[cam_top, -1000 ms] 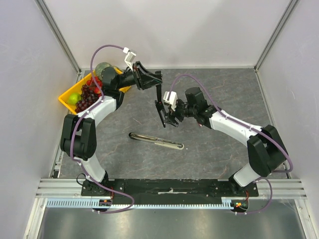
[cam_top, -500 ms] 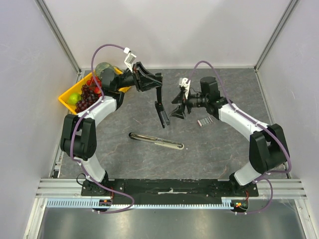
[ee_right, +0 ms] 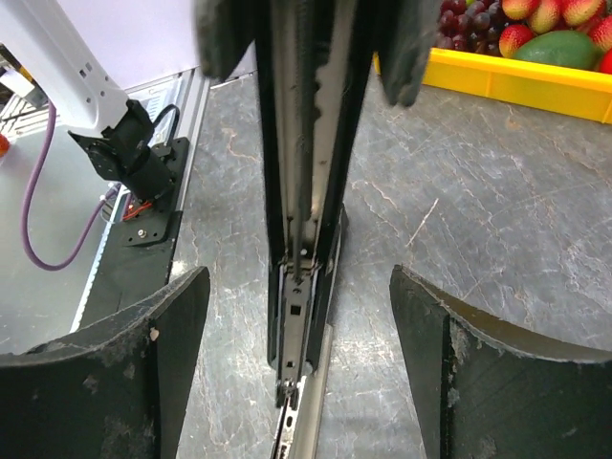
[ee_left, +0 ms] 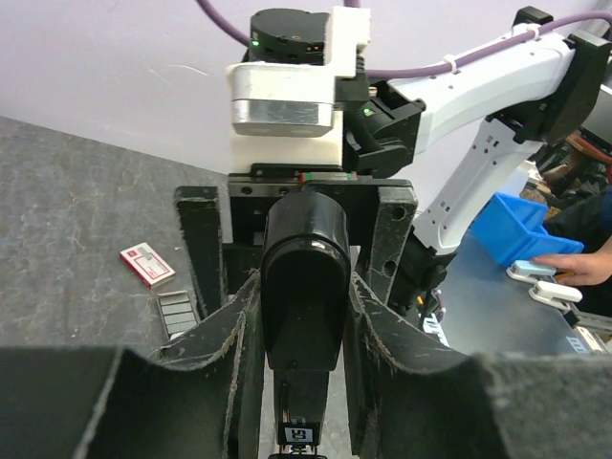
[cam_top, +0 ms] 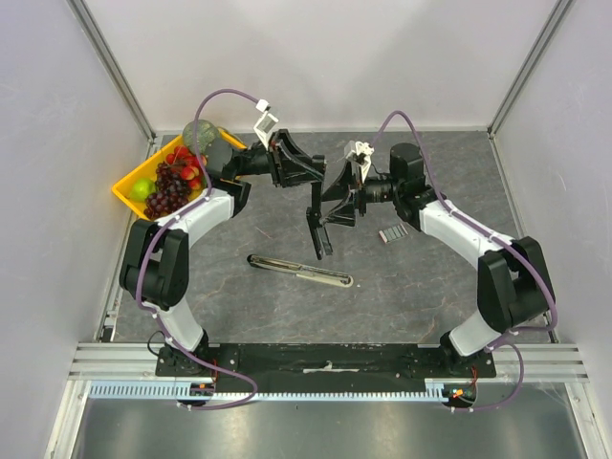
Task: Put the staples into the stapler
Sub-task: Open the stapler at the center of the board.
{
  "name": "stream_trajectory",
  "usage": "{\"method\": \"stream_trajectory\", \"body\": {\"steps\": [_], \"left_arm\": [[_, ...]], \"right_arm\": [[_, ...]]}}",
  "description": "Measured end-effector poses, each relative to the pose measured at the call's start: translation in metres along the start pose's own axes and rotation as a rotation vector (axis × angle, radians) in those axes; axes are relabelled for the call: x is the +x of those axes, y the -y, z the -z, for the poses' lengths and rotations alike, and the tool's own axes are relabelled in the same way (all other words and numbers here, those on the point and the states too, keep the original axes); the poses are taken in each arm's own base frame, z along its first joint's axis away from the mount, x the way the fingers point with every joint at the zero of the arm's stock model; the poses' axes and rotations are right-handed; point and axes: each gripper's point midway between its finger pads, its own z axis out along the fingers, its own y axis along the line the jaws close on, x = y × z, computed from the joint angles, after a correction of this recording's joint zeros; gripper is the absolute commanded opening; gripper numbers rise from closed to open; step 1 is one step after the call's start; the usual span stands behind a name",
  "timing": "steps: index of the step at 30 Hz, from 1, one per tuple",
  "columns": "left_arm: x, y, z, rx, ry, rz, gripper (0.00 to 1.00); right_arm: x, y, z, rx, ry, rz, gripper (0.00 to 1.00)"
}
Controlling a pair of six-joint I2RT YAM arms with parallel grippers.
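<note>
The right gripper moves in toward the hanging stapler next and closes its fingers on the stapler's narrow metal magazine bar already between them.
My left gripper is shut on the thick end of the black stapler, which hangs down over the middle of the table with its channel open. In the right wrist view the stapler hangs between my right gripper's open fingers without touching them. The staples sit in a small grey tray on the table beside a white-and-red box, under the right forearm.
A long black-and-silver bar lies on the table below the hanging stapler. A yellow bin of fruit stands at the back left. White walls enclose the table.
The right arm drew back to the right, uncovering the staple tray, and its jaws opened wider. The left arm carried the stapler rightward, so it now hangs between the right fingers.
</note>
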Motion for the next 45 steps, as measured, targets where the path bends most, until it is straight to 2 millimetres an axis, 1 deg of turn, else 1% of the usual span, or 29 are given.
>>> {"method": "stream_trajectory", "body": {"steps": [3,8,14,17,18,20,21,23,24,26,27,28,31,32,33,35,45], "left_arm": [[0.002,0.005,-0.005,0.016,-0.005,0.003,0.02],[0.001,0.007,-0.006,0.025,-0.003,0.004,0.02],[0.001,0.008,-0.006,0.026,-0.002,0.009,0.02],[0.000,0.009,-0.006,0.027,-0.001,0.011,0.02],[0.000,0.009,-0.006,0.027,0.000,0.011,0.02],[0.000,0.009,-0.006,0.028,0.000,0.011,0.02],[0.000,0.009,-0.006,0.029,0.001,0.010,0.02],[0.000,0.009,-0.006,0.031,0.002,0.007,0.02],[0.000,0.008,-0.006,0.031,0.002,0.007,0.02],[0.002,0.007,-0.006,0.029,0.003,0.011,0.02],[0.002,0.005,-0.006,0.023,0.006,0.018,0.02],[0.002,0.003,-0.005,0.018,0.008,0.023,0.02],[0.000,-0.002,-0.003,0.000,0.021,0.034,0.02],[0.000,-0.003,-0.003,0.000,0.021,0.034,0.02],[0.000,-0.002,-0.003,0.000,0.022,0.032,0.02],[-0.001,-0.002,-0.003,-0.001,0.027,0.030,0.02],[-0.018,-0.006,0.009,-0.030,0.087,0.032,0.02]], "right_arm": [[0.001,0.000,-0.002,-0.011,0.006,-0.018,0.82],[0.010,0.001,-0.004,-0.026,-0.001,-0.055,0.80],[0.016,0.001,-0.008,-0.038,-0.009,-0.067,0.75],[0.020,-0.002,-0.012,-0.050,-0.018,-0.068,0.72],[0.022,-0.003,-0.014,-0.055,-0.023,-0.068,0.66],[0.026,-0.005,-0.017,-0.063,-0.032,-0.073,0.59],[0.028,-0.005,-0.018,-0.064,-0.036,-0.077,0.48],[0.032,-0.005,-0.021,-0.067,-0.044,-0.081,0.39],[0.034,-0.004,-0.021,-0.068,-0.048,-0.088,0.32],[0.035,-0.004,-0.021,-0.066,-0.050,-0.083,0.26],[0.035,-0.003,-0.021,-0.064,-0.051,-0.078,0.19],[0.036,-0.003,-0.021,-0.062,-0.051,-0.074,0.15],[0.035,0.000,-0.021,-0.046,-0.050,-0.063,0.15],[0.035,0.001,-0.021,-0.043,-0.050,-0.062,0.12],[0.035,0.002,-0.019,-0.041,-0.049,-0.065,0.05],[0.034,0.002,-0.018,-0.041,-0.047,-0.066,0.01],[0.017,0.005,-0.008,-0.026,0.020,-0.086,0.00]]}}
